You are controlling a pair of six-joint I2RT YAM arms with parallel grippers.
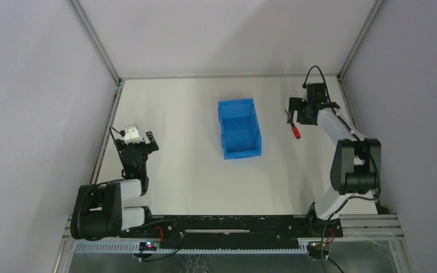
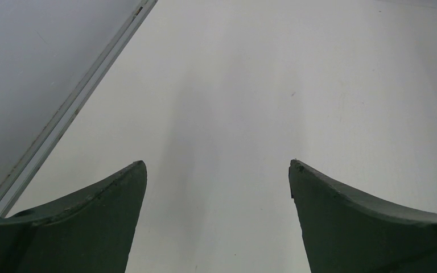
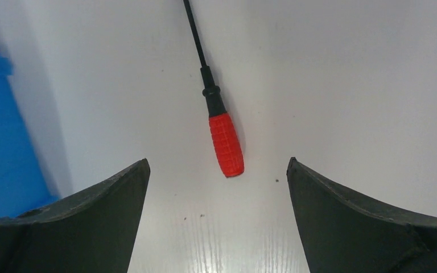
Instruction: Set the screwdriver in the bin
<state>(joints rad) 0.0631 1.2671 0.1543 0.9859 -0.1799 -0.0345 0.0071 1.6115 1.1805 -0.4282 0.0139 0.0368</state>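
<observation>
My right gripper moves down onto the red handle (image 1: 296, 132) (image 3: 226, 143) next and closes there, because the handle's end already shows between the open fingers, clear of both.
The screwdriver (image 1: 295, 129) has a red handle and a thin black shaft and lies flat on the white table, right of the blue bin (image 1: 239, 128). In the right wrist view the screwdriver (image 3: 225, 143) lies with its handle end towards me and its shaft pointing away. My right gripper (image 3: 218, 168) is open above the table, with the handle end just ahead of and between its fingertips, not touching them. It shows in the top view (image 1: 293, 115) too. The bin edge (image 3: 0, 131) shows at the left. My left gripper (image 2: 218, 165) is open and empty over bare table at the left (image 1: 137, 143).
Grey walls with metal frame rails (image 1: 105, 133) close the table at the left, back and right. The left rail (image 2: 74, 105) runs close beside my left gripper. The bin is upright and holds nothing that I can see.
</observation>
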